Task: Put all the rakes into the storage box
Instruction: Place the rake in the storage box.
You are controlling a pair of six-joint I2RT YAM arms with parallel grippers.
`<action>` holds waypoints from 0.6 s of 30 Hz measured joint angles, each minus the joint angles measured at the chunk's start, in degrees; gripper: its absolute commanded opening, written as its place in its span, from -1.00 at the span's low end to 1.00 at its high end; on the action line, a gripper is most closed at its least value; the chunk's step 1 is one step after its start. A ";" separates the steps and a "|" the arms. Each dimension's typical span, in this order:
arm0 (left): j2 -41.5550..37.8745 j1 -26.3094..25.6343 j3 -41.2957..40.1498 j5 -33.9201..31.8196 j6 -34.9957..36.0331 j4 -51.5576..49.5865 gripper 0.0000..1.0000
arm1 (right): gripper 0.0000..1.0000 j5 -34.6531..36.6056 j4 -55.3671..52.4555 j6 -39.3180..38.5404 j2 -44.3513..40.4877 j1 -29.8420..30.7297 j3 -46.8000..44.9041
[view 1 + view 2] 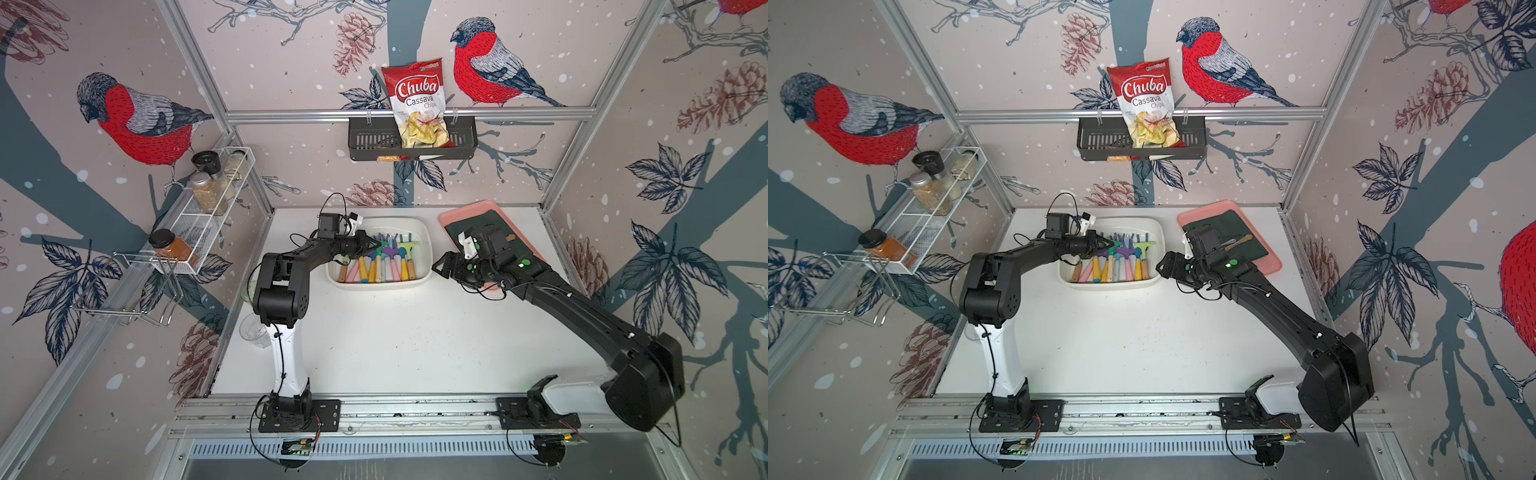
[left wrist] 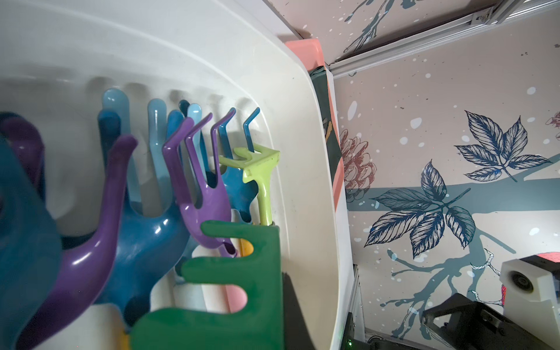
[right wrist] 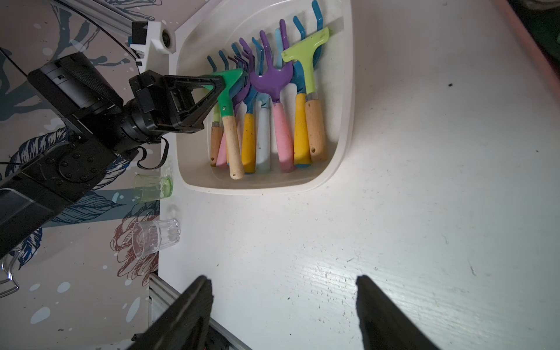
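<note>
My left gripper moves down a little onto the tools beneath the rake [image 1: 371, 260] next and releases the dark green head, since that head already hangs inside the box's rim.
The white storage box [image 1: 420, 226] [image 1: 1153, 227] stands at the back middle of the table and holds several coloured hand rakes and forks. My left gripper [image 1: 368, 245] [image 1: 1103, 243] [image 3: 218, 87] is over the box's left part, shut on the dark green head of a rake [image 3: 232, 79] [image 2: 242, 288]. That rake's wooden handle [image 3: 234, 148] slants down over the other tools' handles. In the left wrist view one dark finger [image 2: 292, 312] shows beside the green head. My right gripper [image 1: 439, 266] [image 1: 1163, 266] [image 3: 281, 281] hovers open and empty over bare table, right of the box.
A pink tray [image 1: 451, 216] with dark green cloth lies at the back right, partly under my right arm. A green glass [image 3: 151, 188] and a clear glass [image 3: 156, 238] stand at the table's left edge. A black basket [image 1: 365, 141] with a chips bag hangs on the back wall.
</note>
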 measured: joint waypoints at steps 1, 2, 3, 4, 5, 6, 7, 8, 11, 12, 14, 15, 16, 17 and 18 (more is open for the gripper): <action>0.15 0.07 -0.15 0.02 -0.02 0.11 -1.00 | 0.55 -0.11 0.00 -0.02 0.07 0.00 0.02; 0.24 0.15 -0.44 0.04 -0.04 0.42 -1.00 | 0.55 -0.15 0.00 -0.11 0.11 0.00 0.02; 0.31 0.24 -0.81 0.07 -0.09 0.98 -1.00 | 0.55 -0.17 0.00 -0.48 0.11 -0.04 0.02; 0.39 0.33 -1.01 0.13 -0.17 1.36 -1.00 | 0.55 -0.20 0.00 -0.85 0.11 -0.07 0.02; 0.57 0.44 -1.16 0.17 -0.26 1.64 -0.97 | 0.55 -0.24 0.00 -0.85 0.11 -0.11 0.00; 0.79 0.55 -1.18 0.20 -0.28 1.84 -0.93 | 0.55 -0.35 0.00 -0.90 0.11 -0.20 0.00; 1.01 0.66 -1.18 0.20 -0.28 1.92 -0.89 | 0.55 -0.37 0.00 -0.96 0.11 -0.26 -0.02; 1.22 0.74 -1.18 0.20 -0.31 1.95 -0.86 | 0.55 -0.39 0.00 -1.07 0.09 -0.42 -0.11; 1.75 0.79 -1.07 -0.04 -0.20 1.79 -0.74 | 0.55 -0.46 -0.04 -1.09 -0.17 -0.68 -0.33; 1.90 0.85 -0.96 -0.13 0.07 1.55 -0.70 | 0.55 -0.55 -0.02 -1.11 -0.37 -0.79 -0.42; 2.08 0.92 -0.90 -0.24 0.48 1.22 -0.58 | 0.55 -0.57 -0.04 -1.11 -0.68 -0.85 -0.57; 2.14 1.03 -0.90 -0.26 0.83 1.01 -0.50 | 0.55 -0.59 -0.02 -1.11 -0.81 -0.92 -0.66; 2.14 1.18 -0.90 -0.35 1.22 0.83 -0.45 | 0.55 -0.59 -0.02 -1.11 -0.87 -0.96 -0.74; 2.14 1.36 -0.90 -0.52 1.31 0.48 -0.40 | 0.55 -0.61 -0.02 -1.11 -0.92 -1.07 -0.85; 2.12 1.55 -0.90 -0.72 1.49 0.17 -0.32 | 0.55 -0.68 -0.02 -1.11 -0.92 -1.16 -0.92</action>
